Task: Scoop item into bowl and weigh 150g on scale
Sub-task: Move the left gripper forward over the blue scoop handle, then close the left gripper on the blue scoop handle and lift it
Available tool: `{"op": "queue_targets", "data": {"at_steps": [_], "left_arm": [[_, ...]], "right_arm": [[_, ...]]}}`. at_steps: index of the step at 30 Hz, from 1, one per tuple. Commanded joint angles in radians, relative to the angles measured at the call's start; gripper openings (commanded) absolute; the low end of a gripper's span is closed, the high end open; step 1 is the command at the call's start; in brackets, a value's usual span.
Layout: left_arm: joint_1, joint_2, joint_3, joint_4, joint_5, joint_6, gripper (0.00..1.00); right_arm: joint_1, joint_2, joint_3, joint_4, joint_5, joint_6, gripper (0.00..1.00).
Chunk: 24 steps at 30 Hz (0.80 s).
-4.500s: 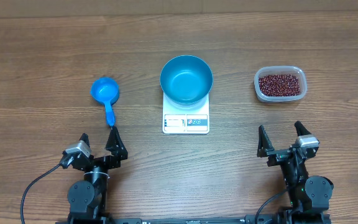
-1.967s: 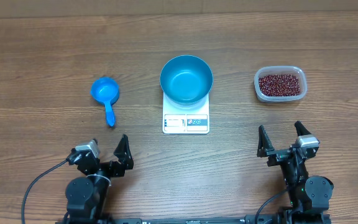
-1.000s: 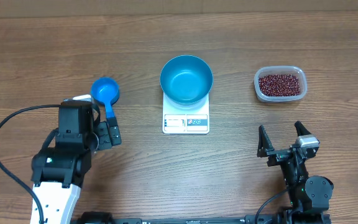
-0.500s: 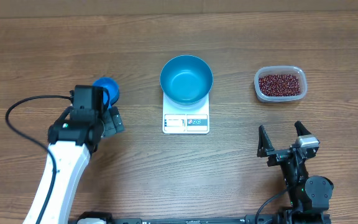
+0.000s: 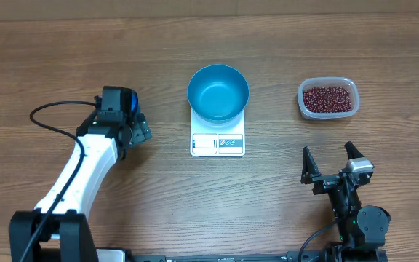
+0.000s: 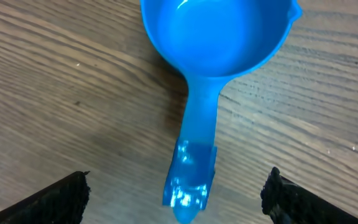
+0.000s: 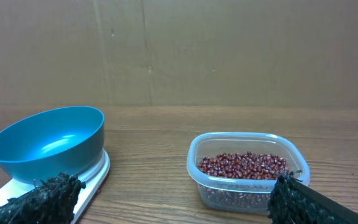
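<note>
The open fingertips of the left gripper still hang above the end of the scoop's handle, so the gripper will move down along the handle toward its cup (image 6: 197, 129) and close there.
The blue bowl (image 5: 218, 91) stands empty on the white scale (image 5: 217, 143) at the table's middle. Red-brown beans (image 5: 329, 99) fill a clear tub (image 5: 347, 85) at the right. My left gripper (image 5: 132, 133) hangs over the small blue scoop (image 5: 132, 102), which the arm mostly hides from above. In the left wrist view the scoop (image 6: 216, 37) lies empty on the wood, and my left gripper (image 6: 179, 202) is open, its fingers on either side of the handle's end, apart from it. My right gripper (image 5: 331, 164) rests open near the front edge, empty; it faces the bowl (image 7: 48, 146) and beans (image 7: 241, 165).
The left arm's white link and black cable (image 5: 49, 113) stretch from the front left toward the scoop. Bare wood lies between the scale and the tub (image 7: 247, 177). A brown board wall (image 7: 179, 50) backs the table.
The left arm has risen from its rest at the front edge, swung to the scoop, and come down over its handle. Its jaws have narrowed slightly. The right arm has not moved.
</note>
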Motion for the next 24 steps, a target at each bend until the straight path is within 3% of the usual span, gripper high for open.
{"op": "queue_targets", "data": {"at_steps": [1,9,21,24], "left_arm": [[0.005,0.047,0.023,0.044,0.008,-0.017,0.88],[0.005,0.111,0.024,0.132,0.025,-0.017,0.66],[0.005,0.148,0.025,0.195,0.047,-0.018,0.61],[0.005,0.148,0.025,0.198,0.045,-0.017,0.56]], "right_arm": [[-0.002,-0.01,-0.01,0.002,0.013,0.003,1.0],[-0.002,-0.01,-0.01,0.002,0.013,0.003,1.0],[-0.002,-0.01,-0.01,0.002,0.013,0.003,1.0],[-0.002,-0.01,-0.01,0.002,0.013,0.003,1.0]]}}
